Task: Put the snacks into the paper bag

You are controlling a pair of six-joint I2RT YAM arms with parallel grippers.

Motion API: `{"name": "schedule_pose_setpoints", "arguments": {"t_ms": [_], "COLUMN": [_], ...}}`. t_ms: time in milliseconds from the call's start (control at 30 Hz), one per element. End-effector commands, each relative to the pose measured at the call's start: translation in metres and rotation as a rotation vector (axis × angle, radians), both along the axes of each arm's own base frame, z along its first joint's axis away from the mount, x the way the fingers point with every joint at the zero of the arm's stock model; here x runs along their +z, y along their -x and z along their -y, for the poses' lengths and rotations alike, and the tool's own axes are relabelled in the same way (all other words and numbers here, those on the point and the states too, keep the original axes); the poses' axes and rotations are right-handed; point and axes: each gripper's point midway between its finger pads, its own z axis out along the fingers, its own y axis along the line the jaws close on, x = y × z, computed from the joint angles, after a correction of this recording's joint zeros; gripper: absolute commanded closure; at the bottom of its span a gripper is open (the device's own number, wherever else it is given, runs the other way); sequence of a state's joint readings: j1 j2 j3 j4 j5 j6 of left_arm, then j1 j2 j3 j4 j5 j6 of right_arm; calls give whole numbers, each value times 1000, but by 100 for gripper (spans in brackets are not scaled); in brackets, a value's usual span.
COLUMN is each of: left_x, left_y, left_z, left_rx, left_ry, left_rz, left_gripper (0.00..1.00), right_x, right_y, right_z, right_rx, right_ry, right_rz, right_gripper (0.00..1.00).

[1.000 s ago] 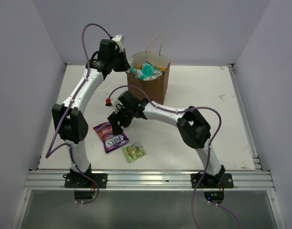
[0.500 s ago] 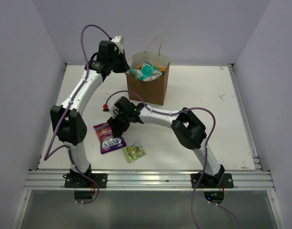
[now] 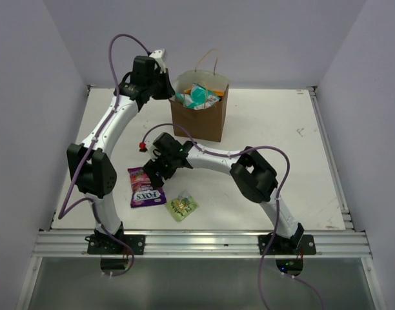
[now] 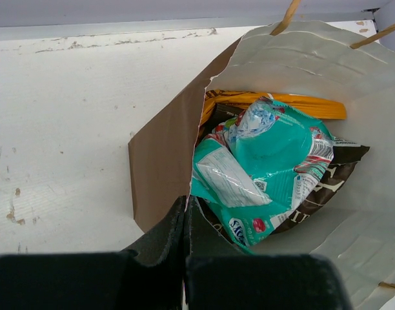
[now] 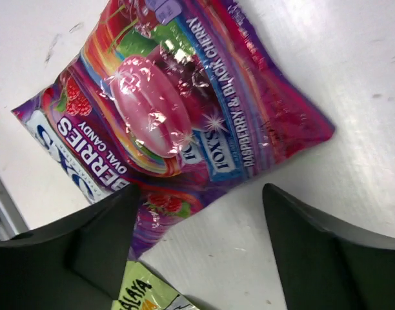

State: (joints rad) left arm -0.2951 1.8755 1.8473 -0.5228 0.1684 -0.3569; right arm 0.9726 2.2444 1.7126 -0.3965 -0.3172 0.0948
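Note:
One gripper finger stands over bare table. The right gripper next rises slightly, shifts over the purple candy packet toward its middle (image 3: 144,187) (image 5: 174,119), and lowers to close.
The paper bag (image 3: 199,119) stands upright at the back middle of the table. My left gripper (image 3: 168,88) is shut on the bag's left rim (image 4: 162,161), fingers together (image 4: 186,205). Inside the bag lie the teal packet (image 4: 275,155), the orange chip bag (image 4: 275,102) and the dark brown chip bag (image 4: 326,184). The purple candy packet (image 3: 144,188) lies flat on the table. My right gripper (image 3: 153,173) is open just above the packet's right edge, the left finger over the packet and the right finger over bare table. The small green packet (image 3: 182,206) lies beside it, also showing in the right wrist view (image 5: 142,294).
A small red object (image 3: 143,146) is fixed to the right arm, by its gripper. Grey walls close in the table on the left, back and right. A metal rail (image 3: 204,242) runs along the near edge.
My right gripper has moved left and nearer, down over the purple candy packet. The packet has turned slightly and shifted left. The left gripper has stayed on the bag rim.

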Motion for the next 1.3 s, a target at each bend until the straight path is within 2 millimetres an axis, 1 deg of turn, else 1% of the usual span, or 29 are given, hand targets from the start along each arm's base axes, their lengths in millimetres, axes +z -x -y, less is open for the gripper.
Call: {"name": "schedule_pose_setpoints", "arguments": {"t_ms": [0,33,100,133,167,200,267,367,467,600,633,700,767,800,833,900,933,967,1067,1100,1133,1167,1200,1233,1267], "left_x": [28,27,25,24,24,23,24,24,21,20,19,19,17,18,18,16,16,17,18,20,21,23,26,26,28], "left_y": [8,8,8,8,8,7,7,7,7,8,8,9,10,10,11,12,13,12,12,11,11,11,11,10,10], "left_z": [-3,-3,-2,-2,-1,-1,-1,-1,-2,-1,-1,-1,-1,-1,-1,-1,-2,-2,0,-1,-1,-2,-3,-6,-6], "left_rx": [-3,-3,-5,-6,-9,-8,-11,-9,-10,-15,-15,-17,-17,-19,-21,-19,-20,-20,-23,-23,-20,-16,-15,-4,-2], "left_ry": [15,15,14,17,18,20,19,14,10,14,13,13,12,15,16,14,12,14,15,17,16,12,8,-1,-5], "left_rz": [59,58,55,52,51,52,56,57,52,49,48,49,47,49,49,45,45,50,52,57,60,65,72,74,80], "left_gripper": [100,100,100,100,100,100,100,100,100,100,100,100,100,100,100,100,100,100,100,100,100,100,100,100,100], "right_x": [39,52,62,62,58,55,43,34,32,18,11,6,3,1,1,3,5,7,9,17,20,26,53,72,82], "right_y": [-17,-19,-23,-22,-24,-23,-17,-9,-7,-6,-4,-5,-5,-7,-8,-7,-8,-7,-6,-8,-7,-14,-18,-24,-33], "right_z": [2,1,-2,-3,-7,-10,-15,-25,-32,-33,-32,-31,-29,-28,-26,-24,-24,-22,-19,-18,-10,1,14,26,45], "right_rx": [-32,-31,-36,-30,-28,-23,-7,6,12,9,5,-4,-9,-15,-25,-21,-20,-17,-10,-15,-17,-42,-51,-78,-132], "right_ry": [-10,-33,-49,-46,-42,-42,-43,-66,-80,-65,-54,-43,-33,-26,-17,-10,-10,-10,-4,-5,20,54,64,67,105], "right_rz": [119,147,168,160,154,143,103,60,49,32,22,29,27,30,41,48,54,56,59,70,74,119,171,217,267], "right_gripper": [16,1,1,1,1,1,1,1,1,1,1,4,26,41,73,82,96,100,100,100,100,100,100,100,100]}}
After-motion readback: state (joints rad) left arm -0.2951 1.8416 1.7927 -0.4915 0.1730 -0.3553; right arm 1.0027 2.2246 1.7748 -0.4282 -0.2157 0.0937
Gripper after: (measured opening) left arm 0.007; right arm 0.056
